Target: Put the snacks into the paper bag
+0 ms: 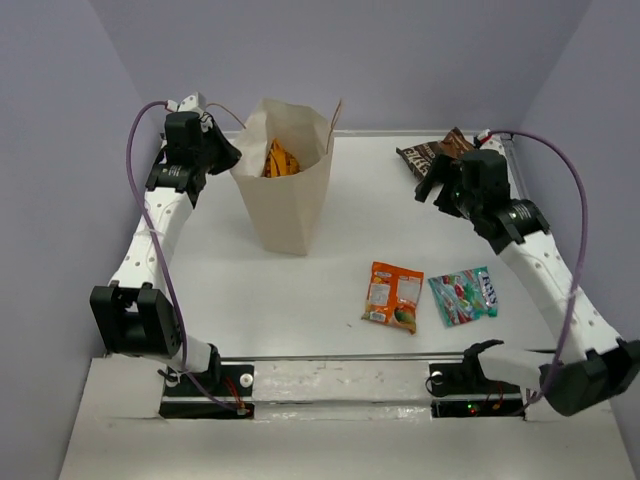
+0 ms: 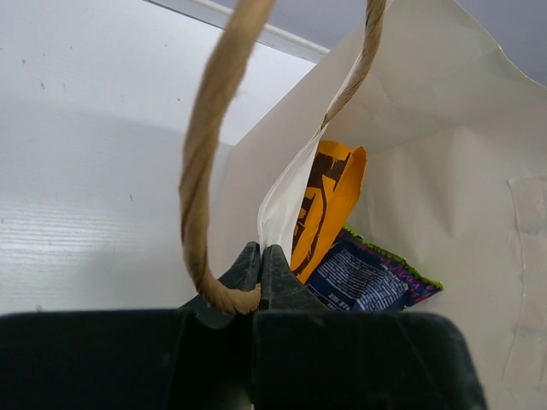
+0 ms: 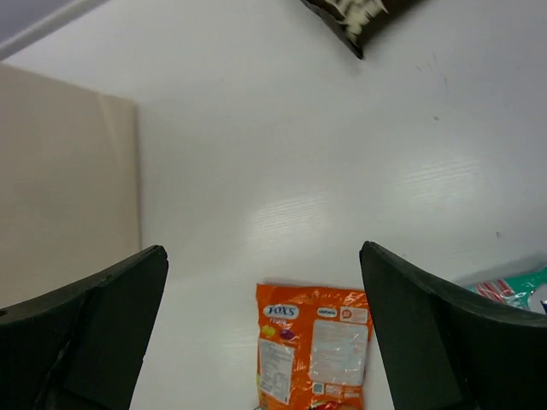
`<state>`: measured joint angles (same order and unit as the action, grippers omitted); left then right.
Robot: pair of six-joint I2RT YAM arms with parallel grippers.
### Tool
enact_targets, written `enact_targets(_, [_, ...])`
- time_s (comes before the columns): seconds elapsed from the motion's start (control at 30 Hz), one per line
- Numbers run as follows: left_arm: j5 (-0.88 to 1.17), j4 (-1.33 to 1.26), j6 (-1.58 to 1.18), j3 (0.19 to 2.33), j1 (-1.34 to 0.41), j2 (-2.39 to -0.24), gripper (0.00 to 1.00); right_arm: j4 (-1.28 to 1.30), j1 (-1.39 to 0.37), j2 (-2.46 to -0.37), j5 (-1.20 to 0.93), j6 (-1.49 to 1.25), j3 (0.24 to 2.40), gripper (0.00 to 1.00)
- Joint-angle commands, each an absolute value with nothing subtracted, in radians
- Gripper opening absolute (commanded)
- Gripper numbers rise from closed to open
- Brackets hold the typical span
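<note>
Next, my right gripper moves down and outward onto the brown bag's near edge (image 3: 385,26), as that snack is below and outward of my open fingers, still outside the paper bag.
The cream paper bag (image 1: 285,205) stands upright at the back left. My left gripper (image 1: 228,155) is shut on its rim (image 2: 278,201), with a brown cord handle (image 2: 201,171) looping past the fingers. Inside the bag lie an orange-yellow chip bag (image 2: 329,205) and a dark blue bag (image 2: 367,278). My right gripper (image 1: 440,185) hangs open above the table with nothing between its fingers (image 3: 261,249). A brown bag (image 1: 432,152) lies at the back right, just beyond it. A small orange packet (image 1: 392,296) and a teal-green packet (image 1: 464,296) lie flat nearer the front.
Grey walls close in the white table (image 1: 330,230) on three sides. In the right wrist view the paper bag's side (image 3: 60,188) fills the left, and the orange packet (image 3: 312,346) lies below the open fingers.
</note>
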<state>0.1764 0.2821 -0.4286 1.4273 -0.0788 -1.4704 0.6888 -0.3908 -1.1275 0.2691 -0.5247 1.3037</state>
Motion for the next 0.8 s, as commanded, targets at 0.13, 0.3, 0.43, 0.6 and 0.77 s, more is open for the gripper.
enact_targets(0.13, [0.184,0.265,-0.436,1.414,-0.094,-1.437,0.0,0.154,0.026,-1.407,-0.022,-0.875,1.091,1.0])
enact_targets(0.3, [0.17,0.262,-0.426,1.408,-0.112,-1.427,0.0,0.095,0.037,-1.755,-0.054,-0.88,1.312,1.0])
enact_targets(0.43, [0.152,0.261,-0.416,1.402,-0.11,-1.431,0.0,0.045,0.046,-1.946,-0.048,-0.907,1.442,1.0])
enact_targets(0.6, [0.152,0.261,-0.414,1.405,-0.091,-1.448,0.0,0.051,0.046,-2.118,0.004,-0.974,1.538,1.0])
enact_targets(0.77, [0.158,0.264,-0.414,1.41,-0.08,-1.46,0.0,0.109,0.055,-2.198,0.106,-1.019,1.615,1.0])
